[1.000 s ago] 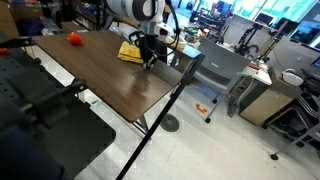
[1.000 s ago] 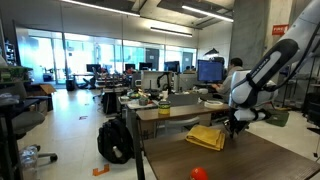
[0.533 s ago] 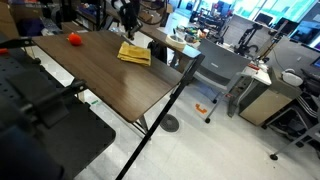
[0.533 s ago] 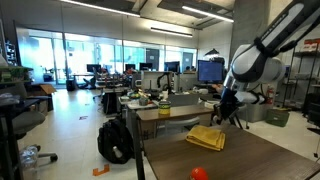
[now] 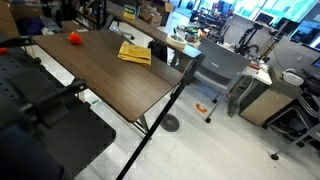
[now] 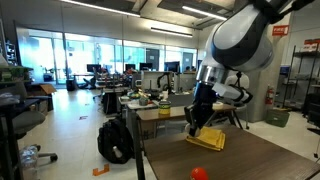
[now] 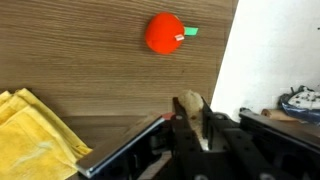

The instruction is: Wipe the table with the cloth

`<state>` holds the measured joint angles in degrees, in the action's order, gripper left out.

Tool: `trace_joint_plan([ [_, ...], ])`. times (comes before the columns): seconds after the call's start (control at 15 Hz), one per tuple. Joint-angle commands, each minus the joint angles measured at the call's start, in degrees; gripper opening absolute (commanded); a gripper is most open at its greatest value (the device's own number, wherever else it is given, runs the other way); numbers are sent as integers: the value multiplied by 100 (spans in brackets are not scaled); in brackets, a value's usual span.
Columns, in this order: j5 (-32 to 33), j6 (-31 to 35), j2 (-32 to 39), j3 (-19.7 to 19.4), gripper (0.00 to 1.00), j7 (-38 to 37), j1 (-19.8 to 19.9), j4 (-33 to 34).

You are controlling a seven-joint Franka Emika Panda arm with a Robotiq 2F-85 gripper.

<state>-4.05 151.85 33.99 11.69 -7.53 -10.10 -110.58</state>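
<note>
I should lower my gripper to the bare wood [image 7: 155, 86] below, beside the red ball, and release the tan lump clear of the cloth.
The mustard-yellow cloth [image 5: 134, 53] lies folded near the far edge of the dark wood table [image 5: 120, 85]. It also shows in the other exterior view [image 6: 208, 137] and at the lower left of the wrist view [image 7: 30, 135]. My gripper [image 6: 194, 126] hangs above the table [image 6: 262, 158] beside the cloth, apart from it. In the wrist view the fingers [image 7: 191, 108] stand close together with a small tan lump between them; I cannot tell what it is. The arm is out of one exterior view.
A red ball [image 5: 73, 38] with a green tag lies on the table, seen also in the wrist view [image 7: 165, 32] and at the near edge in an exterior view [image 6: 199, 173]. Grey desks [image 5: 215, 65] and chairs stand beyond the table.
My gripper has risen with the small tan lump and swung past the cloth along the table edge. The arm has gone from one exterior view. The cloth has stayed where it was.
</note>
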Motion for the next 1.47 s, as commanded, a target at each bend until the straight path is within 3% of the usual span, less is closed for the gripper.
trace_joint_plan([
  [0.0,600,485,443,-848,4,-1203,-1194,335],
  [0.13,976,554,787,-1376,4,-1877,-1828,577],
  [0.33,1223,383,1307,-1952,4,-2581,-2405,992],
  [0.53,1163,244,1813,-2299,4,-2923,-2655,1382],
  [0.8,1069,-48,2217,-2422,4,-3162,-2630,1813],
  [0.87,1065,-146,2250,-2405,42,-3185,-2603,1879],
  [0.93,1065,-233,2257,-2357,43,-3174,-2564,1926],
  [1.2,1153,-295,1732,-2121,71,-2571,-2198,1592],
  [1.27,1222,-252,1548,-2178,79,-2429,-2173,1431],
  [1.4,1518,108,1164,-2652,94,-2486,-2291,1098],
])
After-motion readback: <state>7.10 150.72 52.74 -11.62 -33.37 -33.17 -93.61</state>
